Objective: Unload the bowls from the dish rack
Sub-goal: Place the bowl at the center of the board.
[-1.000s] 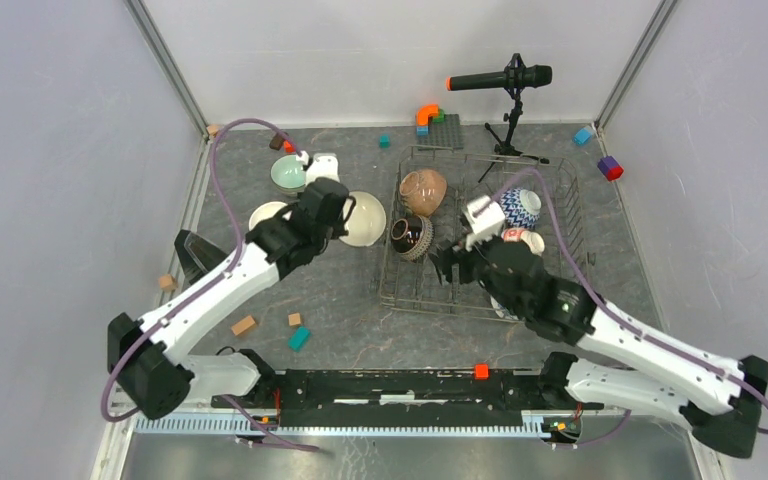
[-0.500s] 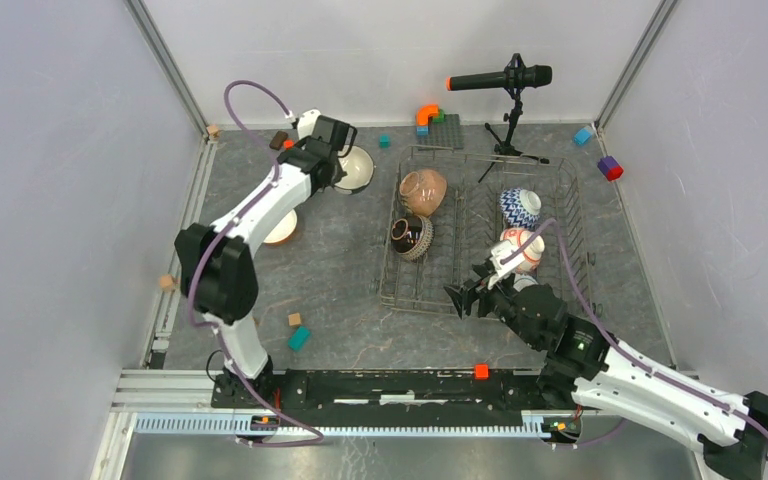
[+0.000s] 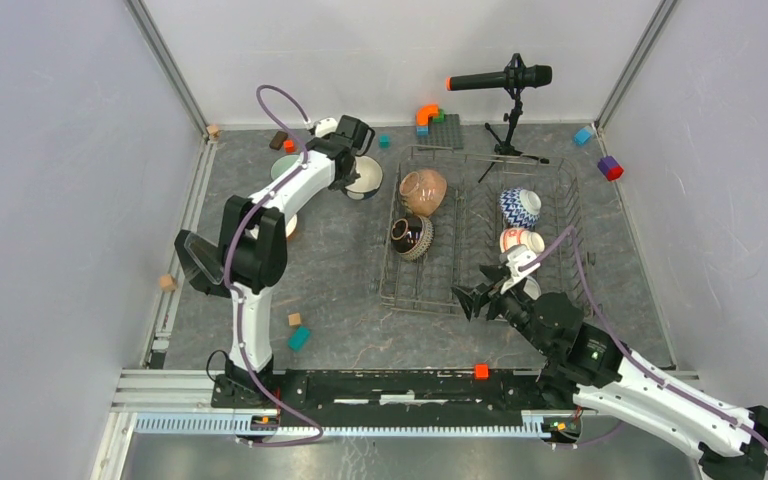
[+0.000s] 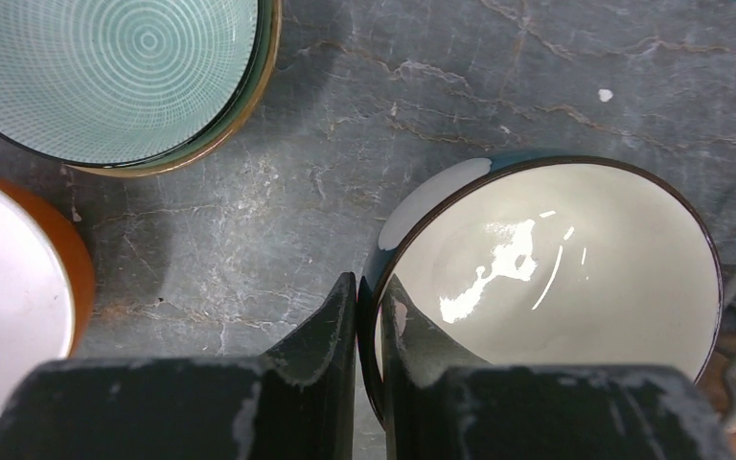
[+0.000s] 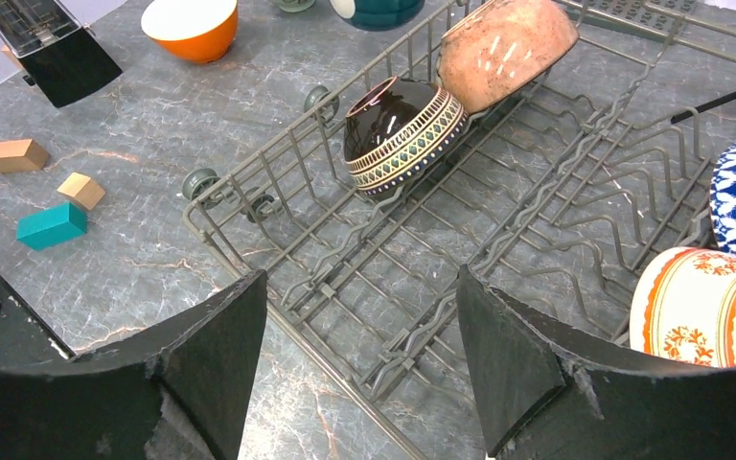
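I should move my left gripper down and let go of the dark bowl on the tabletop [image 3: 363, 180] [image 4: 535, 278] between the teal bowl and the rack, where the surface is bare.
The grey wire dish rack [image 3: 388, 262] holds a brown speckled bowl [image 3: 423, 190], a dark striped bowl [image 3: 412, 237], a blue-white zigzag bowl [image 3: 520, 207] and a red-white bowl [image 3: 520, 241]. My left gripper [image 3: 353, 165] is shut on the rim of a dark bowl with a cream inside [image 4: 546, 268], one finger inside and one outside, low at the table left of the rack's far corner. A teal bowl [image 4: 105, 67] and an orange bowl [image 4: 10, 287] sit beside it. My right gripper [image 5: 359, 278] is open and empty above the rack's near left edge [image 5: 345, 249].
A microphone on a stand [image 3: 500, 78] rises behind the rack. A grey studded plate [image 3: 442, 130] lies at the back. Toy blocks lie at the near left [image 3: 300, 337] and the far right [image 3: 610, 168]. Walls close in on both sides.
My left arm carried the cream-inside bowl from the table's middle left to the far side near the teal bowl. My right gripper moved down over the rack towards its near edge.
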Tool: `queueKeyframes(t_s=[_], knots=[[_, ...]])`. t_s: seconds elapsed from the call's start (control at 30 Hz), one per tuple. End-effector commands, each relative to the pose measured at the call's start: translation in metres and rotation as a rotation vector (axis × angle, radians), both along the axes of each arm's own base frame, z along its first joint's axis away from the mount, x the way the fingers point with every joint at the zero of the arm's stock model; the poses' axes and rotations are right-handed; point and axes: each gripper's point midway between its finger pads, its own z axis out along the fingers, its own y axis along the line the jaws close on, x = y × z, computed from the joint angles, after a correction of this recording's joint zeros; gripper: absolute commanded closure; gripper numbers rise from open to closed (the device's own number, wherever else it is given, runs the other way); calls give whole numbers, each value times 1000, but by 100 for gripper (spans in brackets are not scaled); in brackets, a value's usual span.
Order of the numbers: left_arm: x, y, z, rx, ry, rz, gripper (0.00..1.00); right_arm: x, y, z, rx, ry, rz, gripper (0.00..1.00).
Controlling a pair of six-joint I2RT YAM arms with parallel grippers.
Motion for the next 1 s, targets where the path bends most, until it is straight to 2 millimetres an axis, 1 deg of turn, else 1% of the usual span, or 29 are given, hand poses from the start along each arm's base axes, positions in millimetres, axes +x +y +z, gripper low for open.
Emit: queueKeyframes(t_s=[0.0, 0.27, 0.4, 0.63, 0.7, 0.83, 0.97], knots=[[21, -2, 16, -41, -77, 78, 98, -1, -4, 5, 3, -15, -3, 23], [31, -3, -5, -26, -38, 69, 98, -4, -6, 6, 4, -7, 1, 24], [28, 0, -18, -22, -12, 76, 98, -3, -7, 7, -3, -8, -6, 23], [24, -4, -34, -35, 18, 53, 98, 0, -14, 11, -13, -23, -38, 23], [23, -6, -36, -50, 18, 42, 93, 0, -15, 10, -17, -20, -41, 23], [20, -10, -35, -74, 13, 16, 78, 1, -16, 9, -19, -13, -52, 22], [17, -10, -32, -65, 18, -11, 70, 1, -17, 10, -23, -8, -59, 22]])
